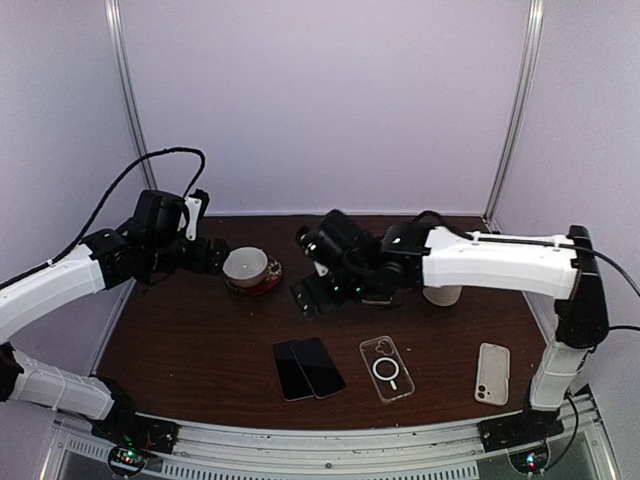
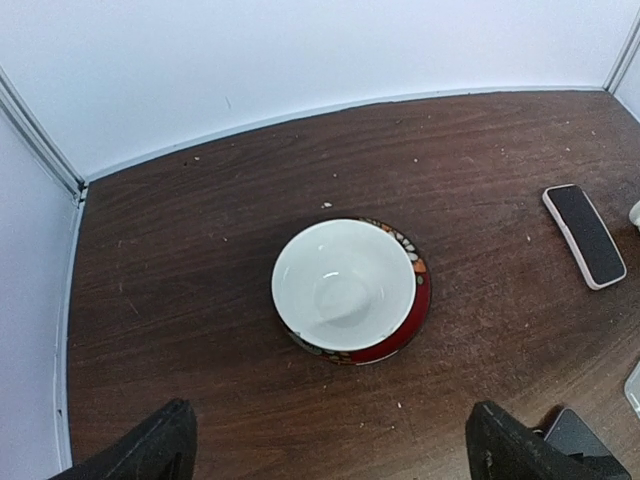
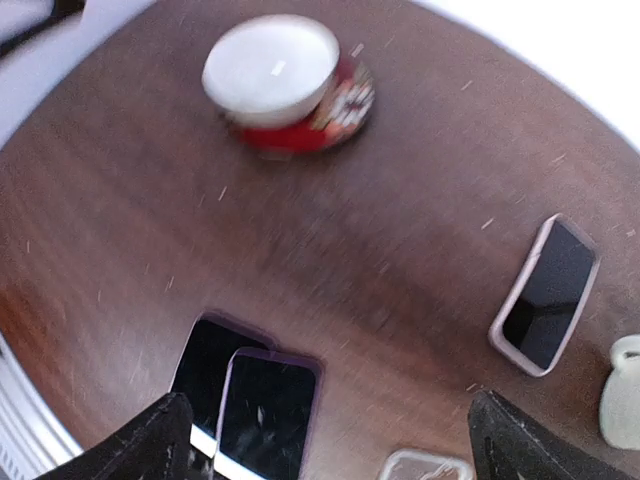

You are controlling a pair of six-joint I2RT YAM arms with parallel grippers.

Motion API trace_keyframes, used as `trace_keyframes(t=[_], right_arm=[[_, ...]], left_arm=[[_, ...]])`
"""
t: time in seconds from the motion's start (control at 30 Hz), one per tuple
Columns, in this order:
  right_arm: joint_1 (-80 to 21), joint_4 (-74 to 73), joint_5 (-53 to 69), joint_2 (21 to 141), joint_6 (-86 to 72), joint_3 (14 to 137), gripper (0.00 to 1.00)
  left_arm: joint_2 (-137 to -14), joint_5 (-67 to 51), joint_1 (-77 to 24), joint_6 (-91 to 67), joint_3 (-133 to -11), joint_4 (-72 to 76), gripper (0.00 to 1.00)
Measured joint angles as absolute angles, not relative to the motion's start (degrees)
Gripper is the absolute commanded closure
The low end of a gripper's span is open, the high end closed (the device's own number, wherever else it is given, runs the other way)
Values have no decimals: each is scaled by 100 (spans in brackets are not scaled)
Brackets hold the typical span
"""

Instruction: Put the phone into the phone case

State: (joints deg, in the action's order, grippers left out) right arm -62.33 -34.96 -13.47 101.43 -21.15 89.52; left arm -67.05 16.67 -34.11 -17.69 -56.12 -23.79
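Note:
I should next move my right gripper down and back, with its open fingers around the phone nearer the clear phone case (image 1: 318, 366) (image 3: 266, 414), because that phone lies on the other.
Two dark phones lie side by side and overlapping near the front of the table (image 1: 308, 368); the right wrist view shows them low between its fingers (image 3: 262, 405). A clear phone case with a white ring (image 1: 386, 368) lies just right of them, and its edge shows in the right wrist view (image 3: 425, 467). A third dark phone with a pale rim (image 3: 545, 295) lies further back, also in the left wrist view (image 2: 583, 236). My right gripper (image 1: 312, 296) hovers open and empty above the table behind the two phones (image 3: 330, 450). My left gripper (image 1: 213, 256) is open and empty beside the bowl (image 2: 330, 455).
A white bowl on a red saucer (image 1: 247, 266) stands at the back left (image 2: 343, 283). A white mug (image 1: 443, 295) stands under the right arm. A white phone-shaped item (image 1: 492, 373) lies at the front right. White walls enclose the table.

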Motion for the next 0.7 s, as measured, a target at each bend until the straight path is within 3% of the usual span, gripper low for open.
trace_keyframes(t=[0.27,0.7], right_arm=[[-6917,-5225,-622,12042,-2764,9732,0],[-6661,-5428,276,12464,-2895,9832,1]], left_arm=[[-6814,1457,-3411,-1857,-5638,-2480,2],[-6976,1135,-3411,-1811,-5778,-2626,3]])
